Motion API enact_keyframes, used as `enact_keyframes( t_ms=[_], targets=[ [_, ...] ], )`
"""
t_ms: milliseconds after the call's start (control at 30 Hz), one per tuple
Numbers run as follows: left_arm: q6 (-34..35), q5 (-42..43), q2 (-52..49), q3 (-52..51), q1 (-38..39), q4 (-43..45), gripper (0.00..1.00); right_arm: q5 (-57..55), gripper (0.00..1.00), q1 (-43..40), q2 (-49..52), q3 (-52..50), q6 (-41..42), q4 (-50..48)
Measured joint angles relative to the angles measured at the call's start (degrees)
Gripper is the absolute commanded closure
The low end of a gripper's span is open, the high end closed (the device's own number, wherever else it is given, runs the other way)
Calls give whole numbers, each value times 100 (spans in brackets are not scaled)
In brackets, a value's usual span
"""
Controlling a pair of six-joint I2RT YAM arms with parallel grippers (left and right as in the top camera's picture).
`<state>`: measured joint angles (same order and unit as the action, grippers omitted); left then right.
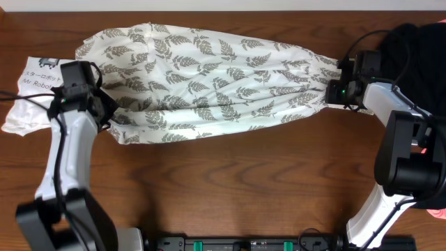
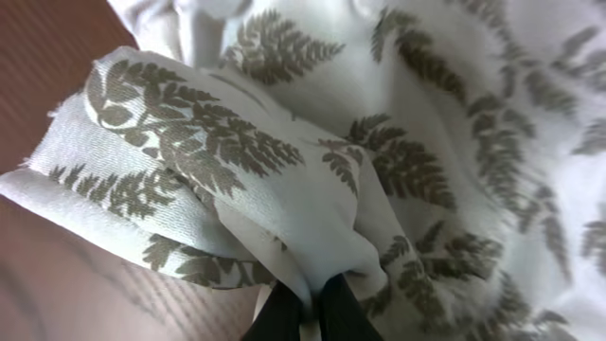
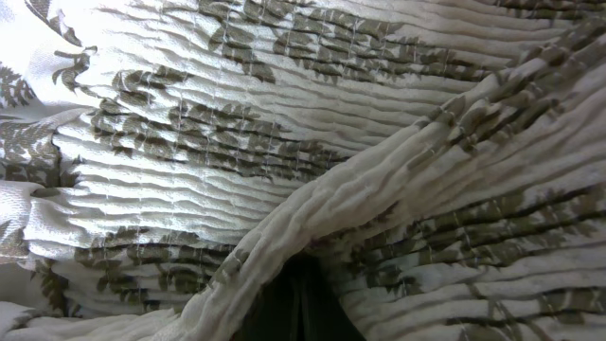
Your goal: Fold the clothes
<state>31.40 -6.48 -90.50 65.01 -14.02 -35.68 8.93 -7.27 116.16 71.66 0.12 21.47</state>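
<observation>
Next, my left gripper carries the pinched fabric outward over the still uncovered far part of the clothes and releases there.
The clothes [image 1: 209, 77], a long white garment printed with grey fern leaves, lie stretched across the far half of the table. My left gripper [image 1: 109, 109] is shut on their left end, and the bunched fabric [image 2: 284, 180] is pinched between the black fingertips [image 2: 352, 317] of the gripper [image 2: 311, 308]. At the other end my right gripper [image 1: 333, 89] is shut on the gathered cloth. There the pleated fabric [image 3: 284, 142] drapes over its dark fingers [image 3: 303, 303] and hides most of them.
A plain white shirt [image 1: 24, 104] printed "Mr Robot" lies under and left of the left arm. A black garment [image 1: 411, 42] is heaped at the far right corner. A bit of pink [image 1: 439, 211] shows at the right edge. Bare wood [image 1: 230, 181] spreads in front.
</observation>
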Motion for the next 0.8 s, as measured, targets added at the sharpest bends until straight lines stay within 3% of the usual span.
enact_keyframes(
  t_ms=[200, 467, 800],
  targets=[
    [-17, 2, -706, 562, 0, -140, 94, 0, 99, 0, 0, 4, 0, 7],
    [-105, 4, -850, 1357, 0, -131, 94, 0, 99, 0, 0, 4, 0, 9],
    [-280, 7, -879, 1388, 11, 350, 94, -2, 99, 0, 4, 9, -2, 13]
  ],
)
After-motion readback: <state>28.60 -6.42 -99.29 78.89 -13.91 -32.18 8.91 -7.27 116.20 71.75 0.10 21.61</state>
